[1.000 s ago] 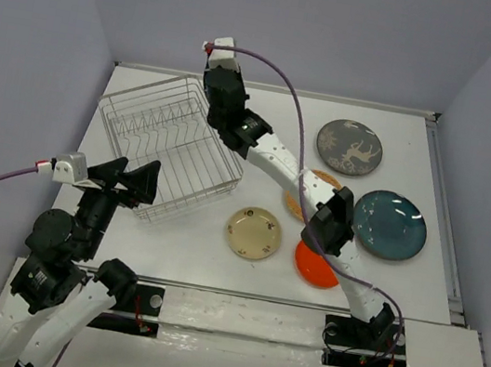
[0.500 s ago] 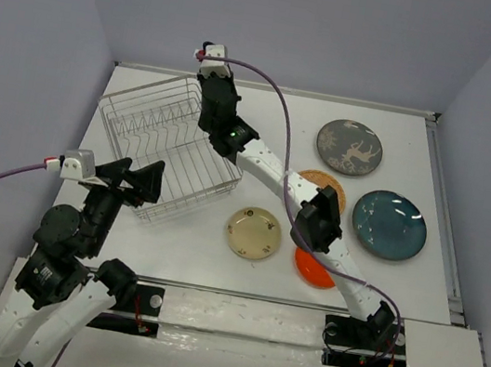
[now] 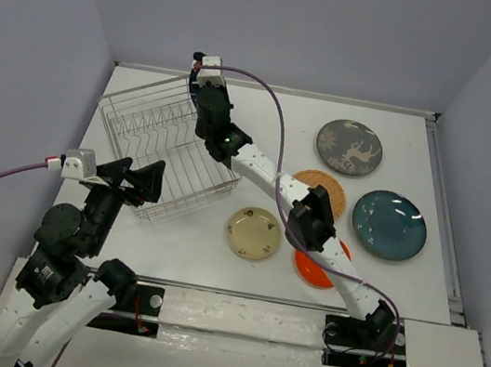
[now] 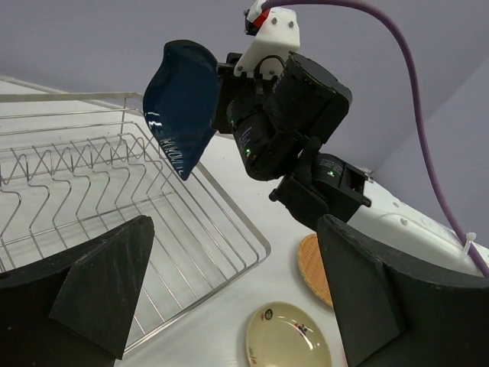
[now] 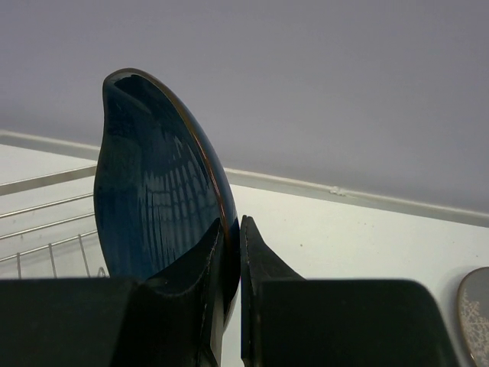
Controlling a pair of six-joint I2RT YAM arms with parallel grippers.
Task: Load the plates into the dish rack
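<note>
The right gripper should next move back and down to the dish rack's far-corner wires below and release the navy blue plate (image 5: 153,191), since the plate still hangs above the dish rack.
My right gripper (image 3: 197,89) is shut on the rim of the navy blue plate (image 5: 153,191), which it holds on edge in the air over the far right side of the silver wire dish rack (image 3: 167,147). The left wrist view shows that plate (image 4: 183,107) above the rack's tines (image 4: 92,199). My left gripper (image 3: 144,182) is open and empty at the rack's near corner. Flat on the table lie the grey patterned plate (image 3: 350,146), the teal plate (image 3: 389,225), the cream plate (image 3: 253,233), the tan wooden plate (image 3: 328,186) and the orange-red plate (image 3: 321,270), the last two partly hidden by my right arm.
The rack holds no plates and sits skewed at the table's far left. My right arm stretches diagonally from its base over the orange-red and tan plates to the rack. Walls enclose the table on the left, back and right.
My right gripper has moved left and lower with the navy plate, further over the rack's far side. The left arm has barely moved.
</note>
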